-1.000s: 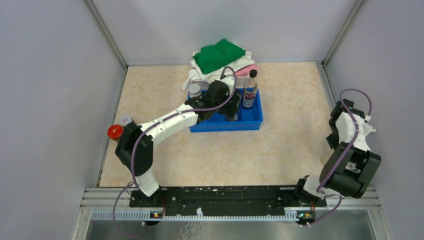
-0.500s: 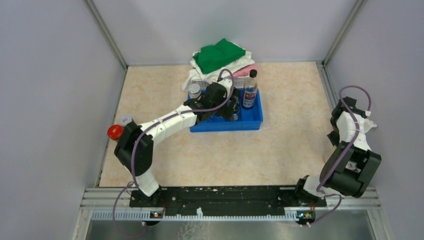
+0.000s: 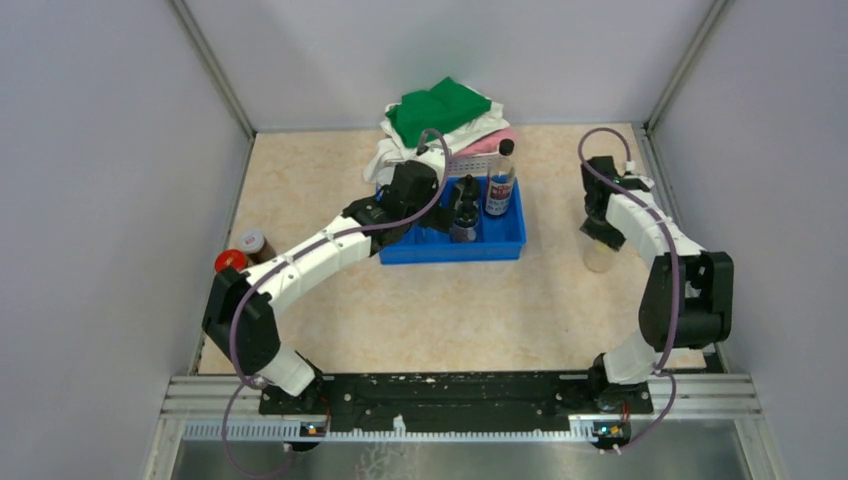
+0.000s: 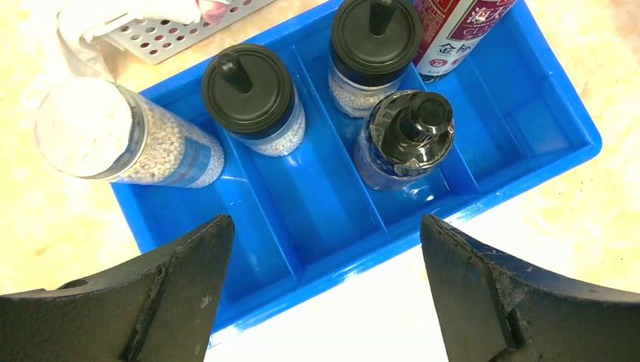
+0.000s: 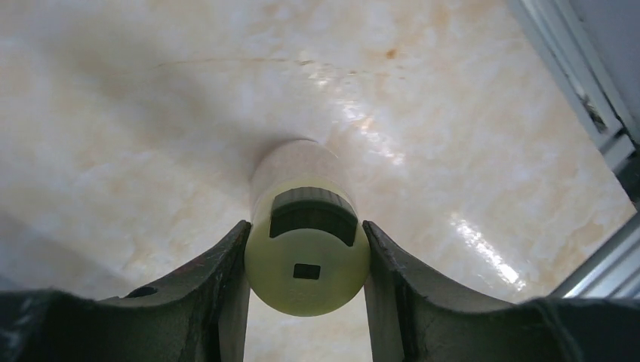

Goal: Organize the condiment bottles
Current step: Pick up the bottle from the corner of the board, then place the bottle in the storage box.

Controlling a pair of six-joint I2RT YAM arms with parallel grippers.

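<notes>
The robot's right gripper needs to lift the short yellow-lidded bottle over the tray next, then lower it and let it go in the near part of the tray's end section, as that part is empty before the tall bottle.
The blue tray (image 4: 543,128) holds several condiment bottles: two black-capped jars of white grains (image 4: 249,94) (image 4: 375,41), a dark glossy bottle (image 4: 407,139), a silver-topped jar (image 4: 113,139) and the tall bottle with the blue-red label (image 3: 500,180). My left gripper (image 4: 324,226) is open and empty above the tray's near edge (image 3: 428,215). My right gripper (image 5: 306,241) is shut on a cream-capped bottle (image 5: 307,264) held in the air over the table right of the tray (image 3: 600,258). A red-capped jar (image 3: 230,262) and a brown jar (image 3: 253,243) stand at the left edge.
A white basket (image 3: 470,160) with green, white and pink cloths sits right behind the tray. Grey walls and metal rails (image 3: 650,150) close the table on three sides. In the right wrist view the rail (image 5: 596,113) is close by.
My right arm swung in from the right wall carrying the cream-capped bottle. My left gripper drew back to the left, leaving the dark bottle standing in the tray.
</notes>
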